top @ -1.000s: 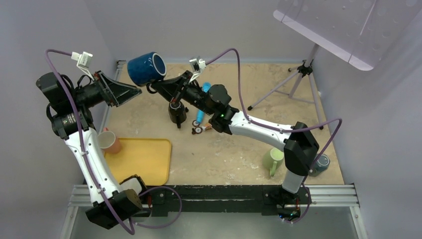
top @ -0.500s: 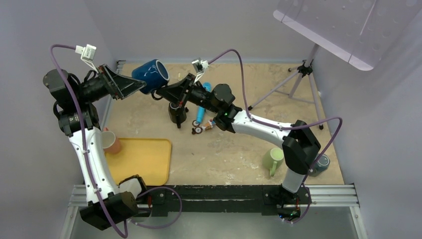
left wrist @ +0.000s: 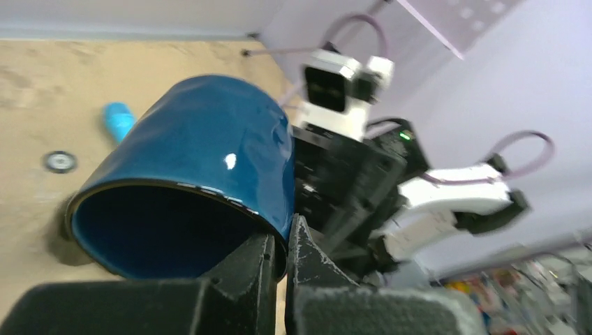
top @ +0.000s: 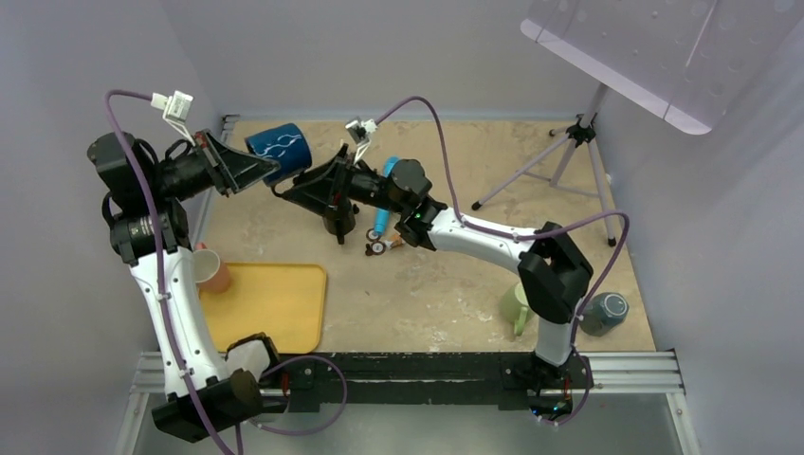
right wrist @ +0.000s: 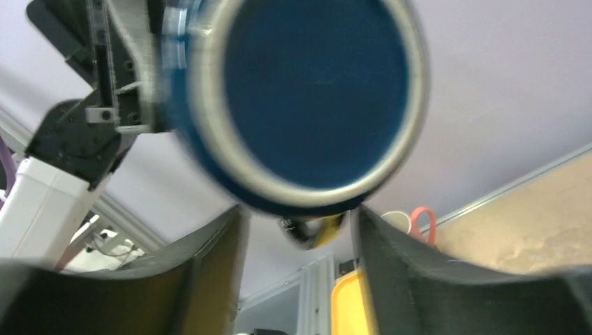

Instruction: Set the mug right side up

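Note:
My left gripper carries the dark blue mug (top: 280,150) back and down next, tilting it base-down onto the yellow tray beside the pink-handled cup.
A dark blue mug (top: 280,150) hangs in the air at the back left, lying on its side. Its mouth faces my left gripper (top: 266,171). In the left wrist view the left gripper (left wrist: 283,234) is shut on the mug (left wrist: 202,139), one finger inside the rim and one outside. My right gripper (top: 284,185) sits just right of the mug. The right wrist view shows the right gripper (right wrist: 297,216) open, with the mug's round base (right wrist: 314,91) above its spread fingers, apart from both.
A yellow tray (top: 275,303) lies front left, with a pink-handled cup (top: 209,270) beside it. A black object (top: 338,218) and a blue marker (top: 384,194) lie under the arms. A green mug (top: 520,303), a dark teal mug (top: 607,313) and a tripod (top: 569,152) are on the right.
The left gripper closed on the mug's rim and the right gripper let go and opened. The mug shifted slightly left and lower, turning its mouth toward the left gripper.

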Controlling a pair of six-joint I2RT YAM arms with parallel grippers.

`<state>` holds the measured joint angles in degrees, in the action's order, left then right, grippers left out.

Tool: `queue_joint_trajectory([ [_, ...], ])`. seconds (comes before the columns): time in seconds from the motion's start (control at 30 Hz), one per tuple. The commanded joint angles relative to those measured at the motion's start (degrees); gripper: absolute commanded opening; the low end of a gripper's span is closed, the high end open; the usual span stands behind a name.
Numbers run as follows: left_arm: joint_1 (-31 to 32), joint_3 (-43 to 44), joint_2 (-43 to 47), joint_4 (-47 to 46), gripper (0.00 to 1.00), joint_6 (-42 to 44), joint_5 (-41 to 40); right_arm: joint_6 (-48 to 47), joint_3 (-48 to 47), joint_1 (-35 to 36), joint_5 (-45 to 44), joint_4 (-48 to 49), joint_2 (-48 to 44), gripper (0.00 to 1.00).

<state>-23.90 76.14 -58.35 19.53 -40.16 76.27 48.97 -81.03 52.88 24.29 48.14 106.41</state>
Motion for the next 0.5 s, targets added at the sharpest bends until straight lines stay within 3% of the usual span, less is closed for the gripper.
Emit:
queue_joint_trajectory([
  [0.0,-0.44,9.94,-2.59,38.83,0.00,43.25,-21.84,-11.27,2.61,-0.06,-2.02,-10.99,-7.57,0.96],
  [0.13,-0.12,4.78,-0.13,45.86,0.00,62.01,-40.86,-21.39,6.41,-0.06,-10.96,-23.42,-11.84,0.98],
  [0.27,2.62,-2.70,-0.14,53.34,0.00,75.14,-49.40,-24.92,8.61,-0.13,-17.97,-26.86,-14.61,0.98],
  [0.47,14.05,-14.93,1.33,50.63,0.00,78.03,-65.58,-27.92,6.68,-0.15,-21.19,-32.06,-13.82,0.98],
])
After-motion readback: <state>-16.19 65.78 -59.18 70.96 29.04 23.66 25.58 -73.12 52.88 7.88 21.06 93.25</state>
